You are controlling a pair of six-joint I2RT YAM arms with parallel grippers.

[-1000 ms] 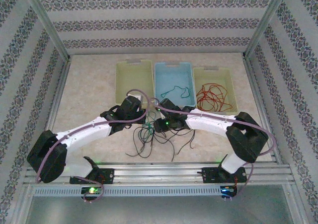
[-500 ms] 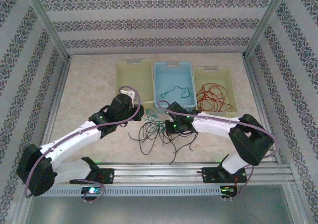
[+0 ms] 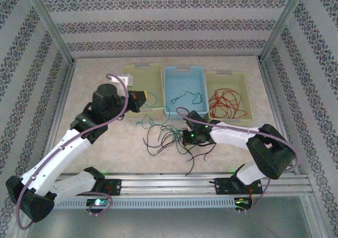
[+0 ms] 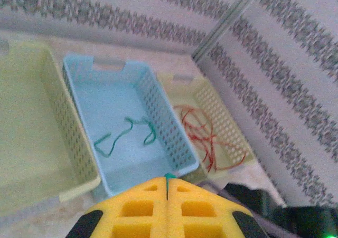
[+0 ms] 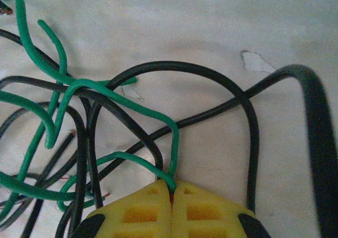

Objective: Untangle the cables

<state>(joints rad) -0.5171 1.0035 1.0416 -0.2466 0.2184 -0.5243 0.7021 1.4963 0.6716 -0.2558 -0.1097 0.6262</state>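
Observation:
The green cable in my left gripper should go outward and across above the blue basket [image 3: 184,87] [image 4: 124,116] next, to be released there, because the basket already holds a green cable.
A tangle of black cables [image 3: 168,141] [image 5: 248,116] with green strands lies on the table in front of the baskets. My left gripper [image 3: 140,97] [image 4: 168,184] is raised over the left basket's near edge, shut on a green cable [image 3: 152,95] whose teal tip [image 4: 169,176] pokes out between the yellow fingers. My right gripper [image 3: 186,137] [image 5: 171,189] sits low at the tangle's right side, shut on a green cable [image 5: 119,103] that loops over the black ones. More green strands [image 3: 143,122] trail on the table below the left gripper.
Three baskets stand in a row at the back: a pale yellow one [image 3: 130,85] [image 4: 21,143], a blue one [image 3: 184,71] [image 4: 174,127] holding a green cable [image 3: 188,96] [image 4: 127,132], and a yellow-green one [image 3: 227,76] [image 4: 224,119] holding red cables [image 3: 227,103] [image 4: 198,130]. Patterned walls enclose the table.
My left arm has risen and swung back and left, drawing a green cable out of the tangle toward the baskets. My right gripper has shifted slightly right and nearer, staying low on the tangle.

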